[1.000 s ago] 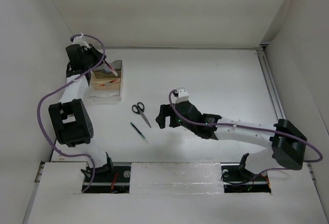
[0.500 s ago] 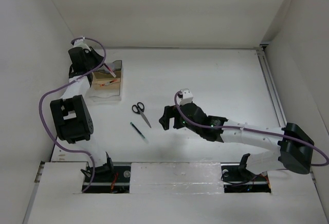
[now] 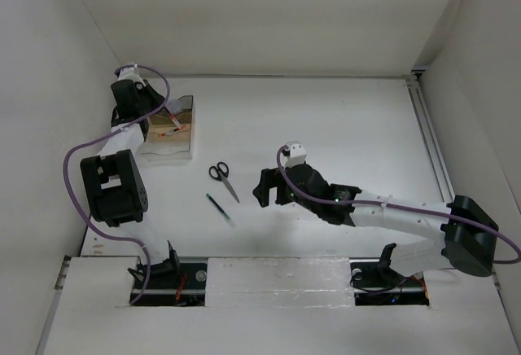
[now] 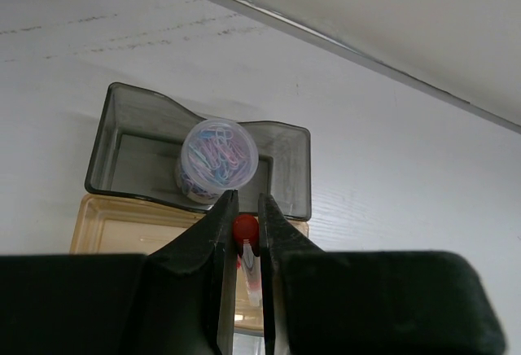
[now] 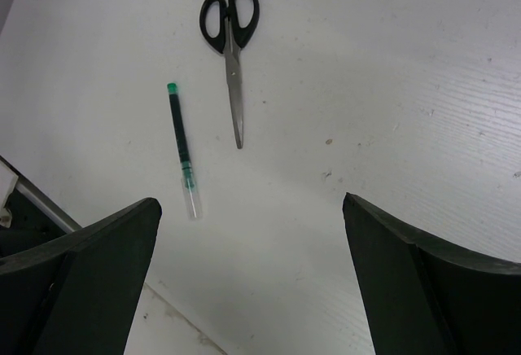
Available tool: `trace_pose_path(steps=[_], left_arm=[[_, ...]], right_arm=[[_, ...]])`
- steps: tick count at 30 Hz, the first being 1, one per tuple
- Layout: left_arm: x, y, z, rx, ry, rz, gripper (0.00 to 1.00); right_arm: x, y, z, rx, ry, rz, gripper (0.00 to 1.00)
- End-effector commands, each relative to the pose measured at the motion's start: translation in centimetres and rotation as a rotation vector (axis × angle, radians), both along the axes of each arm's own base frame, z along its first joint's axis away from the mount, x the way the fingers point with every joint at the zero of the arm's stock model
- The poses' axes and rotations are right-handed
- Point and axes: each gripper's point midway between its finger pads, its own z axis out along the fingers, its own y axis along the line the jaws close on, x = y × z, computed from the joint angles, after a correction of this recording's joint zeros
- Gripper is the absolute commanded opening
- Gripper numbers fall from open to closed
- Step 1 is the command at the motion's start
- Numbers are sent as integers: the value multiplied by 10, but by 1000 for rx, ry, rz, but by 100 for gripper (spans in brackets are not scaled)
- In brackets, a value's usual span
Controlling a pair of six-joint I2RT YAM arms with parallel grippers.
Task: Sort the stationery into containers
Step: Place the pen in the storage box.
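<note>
I will move my left gripper toward the middle of the box [image 3: 167, 145] next and then lower it, because the red pen [image 4: 245, 229] is hanging nearer the end of the box away from its side.
My left gripper [image 3: 157, 114] is shut on the slim red pen [image 4: 245, 229] and holds it tilted over the clear brownish box [image 3: 167, 145] at the far left; it also shows in the left wrist view [image 4: 247, 205]. The pen's clear lower end hangs inside that box [image 4: 122, 226]. The greyish-lilac cylinder [image 4: 218, 155], full of coloured clips, stands in a smoky grey tray [image 4: 289, 176] behind the box. The black-handled scissors [image 5: 230, 37] and the dark pen [image 5: 181, 139] lie on the table [image 3: 342, 119]. My right gripper [image 5: 252, 249] is open and empty, just right of them [image 3: 265, 189].
The white side wall stands close to the left of the box and tray [image 3: 186, 102]. A metal rail [image 3: 427, 143] runs along the table's right edge. The table's near edge [image 5: 175, 322] lies just below the dark pen.
The left gripper has come down a little towards the box with the red pen. The right arm drew back a little to the right a second ago and has held still since.
</note>
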Motion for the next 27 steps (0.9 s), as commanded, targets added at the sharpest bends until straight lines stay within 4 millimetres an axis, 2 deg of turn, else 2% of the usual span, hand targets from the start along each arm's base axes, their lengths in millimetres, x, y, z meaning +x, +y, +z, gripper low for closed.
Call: trace_pose_path(steps=[1,8,27], left_arm=[[2,8,-2,45,-7,19,0],[2,15,-15,80,25,38,0],[-3,26,-24,126,61,84,0]], right_arm=[[-1,5,16,49,-42,14,100],[-1,5,20,57,-46,14,100],[-1,4,19,45,-57,22,100]])
